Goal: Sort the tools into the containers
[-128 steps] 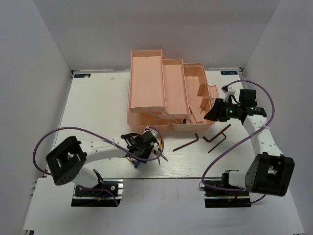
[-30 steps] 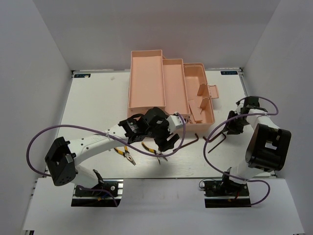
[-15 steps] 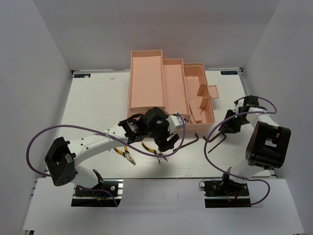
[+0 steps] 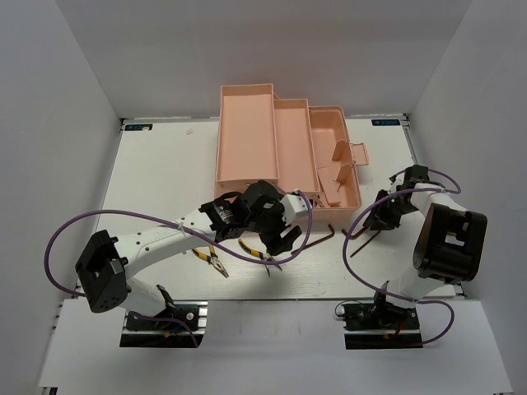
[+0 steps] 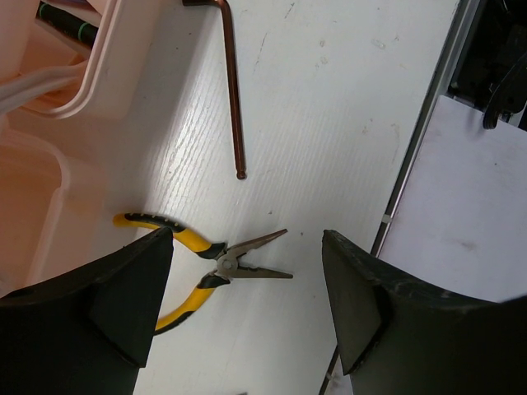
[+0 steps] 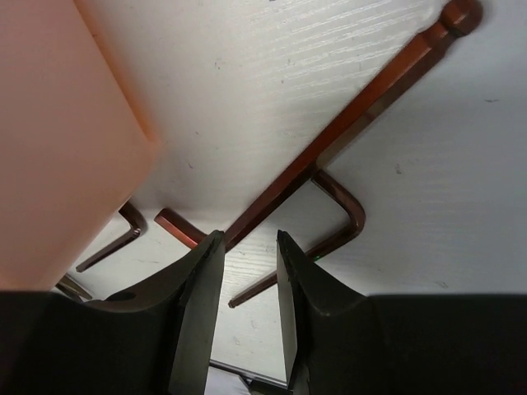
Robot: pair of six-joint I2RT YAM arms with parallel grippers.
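I will next lower my right gripper's open fingers outward around the middle of the hex key's long arm (image 6: 288, 190), clear of the key's bend, since it's below and outward.
The salmon-pink toolbox (image 4: 272, 148) stands open at the table's back, with its trays folded out. Two yellow-handled pliers (image 4: 212, 260) (image 4: 258, 253) lie on the table in front of it. My left gripper (image 4: 284, 236) hovers wide open and empty above one pair of pliers (image 5: 198, 259). A green-black tool (image 5: 62, 18) lies in a toolbox compartment. Dark hex keys (image 4: 317, 239) (image 4: 364, 230) lie to the right. My right gripper (image 4: 376, 220) is low over them. Its fingers (image 6: 249, 239) are narrowly open, with a long hex key (image 6: 354, 123) just past the tips. The blue screwdriver is out of view.
The toolbox wall (image 6: 58, 123) is close on the right gripper's left side. A second, bent hex key (image 6: 342, 226) lies beside the long one, and a third (image 6: 115, 243) lies by the box. The table's front rail (image 5: 412, 164) runs near the left gripper.
The right gripper came down from beside the toolbox to the hex keys and edged left in the last second. The left arm rose above the pliers and opened wider, then held still.
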